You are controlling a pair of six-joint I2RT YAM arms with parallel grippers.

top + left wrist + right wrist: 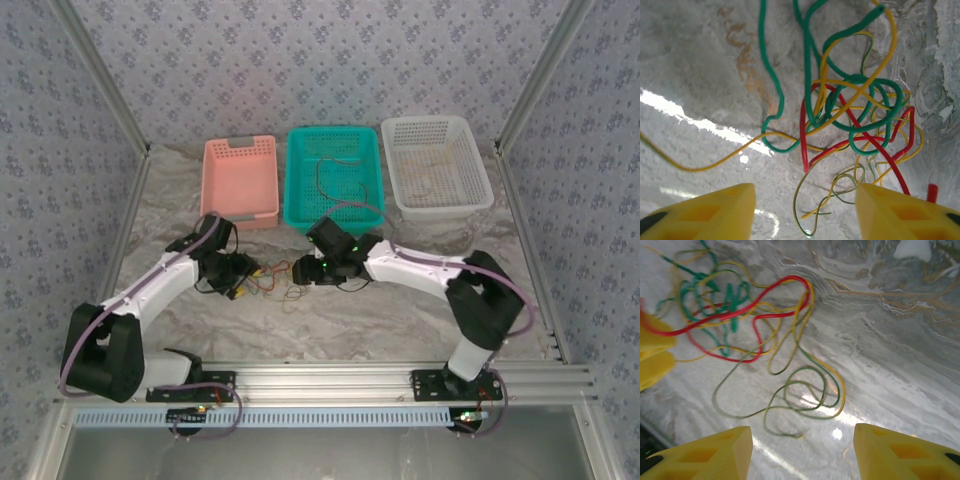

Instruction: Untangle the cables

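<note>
My right gripper is open and will move down next toward the loop of the thin yellow-green cable (pixel 301 291) (pixel 842 399), because this part of the cable lies on bare sheeting, away from the red wire.
The cables (pixel 275 285) lie in a tangle on the table between my two grippers. In the left wrist view thick green, red and yellow wires (pixel 855 115) knot together, with thin green-yellow strands trailing toward me. My left gripper (pixel 805 212) hovers open just short of the knot, nothing between its yellow fingers (pixel 715 215). From the right wrist, the tangle (pixel 730 310) sits far left and a thin green-yellow loop (pixel 810 390) lies ahead of my open right gripper (pixel 802 455). From above, the left gripper (pixel 243 274) and right gripper (pixel 302 269) flank the pile.
Three baskets stand in a row at the back: pink (pixel 241 178), teal (pixel 360 200) with a thin dark wire inside, and white (pixel 436 160). The table has a grey marble-patterned surface (pixel 400 310). The left gripper's yellow fingers (pixel 652 355) appear at the right wrist view's left edge.
</note>
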